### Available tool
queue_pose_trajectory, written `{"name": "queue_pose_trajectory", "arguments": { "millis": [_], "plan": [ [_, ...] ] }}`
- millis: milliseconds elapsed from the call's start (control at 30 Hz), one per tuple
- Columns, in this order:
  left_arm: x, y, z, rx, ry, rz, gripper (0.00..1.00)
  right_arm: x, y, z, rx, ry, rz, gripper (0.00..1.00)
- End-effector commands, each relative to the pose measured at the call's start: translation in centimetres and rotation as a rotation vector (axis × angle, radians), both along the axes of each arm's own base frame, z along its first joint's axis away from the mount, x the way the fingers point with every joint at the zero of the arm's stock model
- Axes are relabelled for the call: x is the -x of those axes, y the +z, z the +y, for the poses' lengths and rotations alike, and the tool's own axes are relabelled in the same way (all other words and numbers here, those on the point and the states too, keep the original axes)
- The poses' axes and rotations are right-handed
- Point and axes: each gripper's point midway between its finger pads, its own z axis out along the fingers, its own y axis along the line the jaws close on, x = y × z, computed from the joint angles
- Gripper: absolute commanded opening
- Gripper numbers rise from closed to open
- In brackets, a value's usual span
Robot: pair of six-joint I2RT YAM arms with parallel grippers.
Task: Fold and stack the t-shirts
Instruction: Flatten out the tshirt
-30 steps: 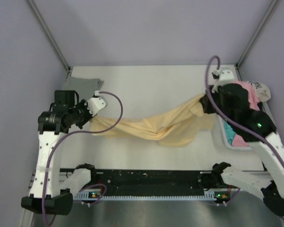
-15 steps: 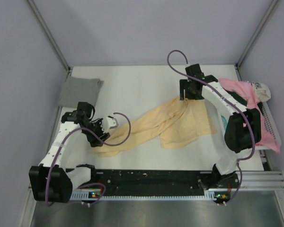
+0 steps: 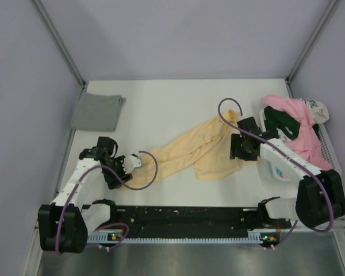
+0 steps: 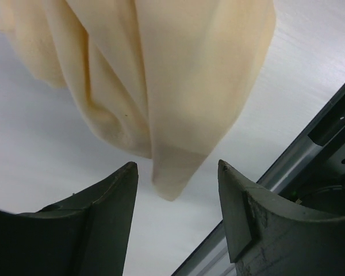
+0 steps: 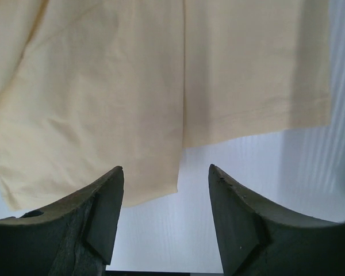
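Observation:
Next, my left gripper lowers its open fingers around the shirt's pointed tip (image 3: 126, 187) (image 4: 176, 181) and closes, since that tip lies just below, narrow enough to fit between them.
A pale yellow t-shirt (image 3: 201, 150) lies crumpled and twisted across the middle of the table. My left gripper (image 3: 137, 162) is low at its left end, open, and the shirt's pointed tip (image 4: 169, 178) lies on the table just ahead of the fingers. My right gripper (image 3: 237, 150) hovers open over the shirt's right side, where the hem (image 5: 247, 123) is flat with bare table below it. Neither gripper (image 4: 176, 169) (image 5: 165, 169) holds anything. A grey t-shirt (image 3: 96, 111) lies folded at the back left. Pink (image 3: 302, 126) and dark green (image 3: 279, 118) t-shirts are heaped at the right.
The heap sits in a pale bin (image 3: 278, 171) at the table's right edge, with a white cloth (image 3: 318, 109) on top. A black rail (image 3: 184, 219) runs along the near edge, also showing in the left wrist view (image 4: 328, 132). Purple walls enclose the table.
Both grippers opened and let go of the yellow shirt, which dropped from its stretched hold onto the table. Both arms then swung down and drew back toward its ends.

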Motion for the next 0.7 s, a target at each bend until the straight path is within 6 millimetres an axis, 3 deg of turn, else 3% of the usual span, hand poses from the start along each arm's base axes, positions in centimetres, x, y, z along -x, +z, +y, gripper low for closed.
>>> {"name": "queue_pose_trajectory", "arguments": {
  "millis": [0,133,200,300,333,500,667],
  "plan": [
    [-1.7,0.2,-0.8,0.044,-0.001,-0.051,0.62,-1.2,-2.3,2.2,-0.107,-0.027,-0.003,0.58],
    [-1.5,-0.4,-0.5,0.034,0.009,-0.045,0.62,-0.4,-3.9,1.9,-0.092,-0.040,0.052,0.52],
    [-1.4,-0.3,-0.7,0.042,0.006,-0.043,0.63,0.1,-3.9,2.3,-0.120,-0.032,0.061,0.37],
    [-1.4,-0.3,-1.1,0.068,0.000,-0.042,0.62,0.7,-3.6,2.4,-0.144,-0.028,0.046,0.04],
    [-1.4,-0.4,-1.2,0.074,0.002,-0.036,0.62,0.9,-3.5,2.4,-0.144,-0.027,0.042,0.00],
    [-2.0,-0.7,-1.4,0.081,0.021,-0.004,0.62,1.4,-1.2,2.8,-0.198,-0.012,-0.024,0.00],
    [-3.7,-1.3,-0.5,0.030,0.057,-0.040,0.62,0.8,4.9,3.0,-0.261,0.011,-0.205,0.00]
  ]
}}
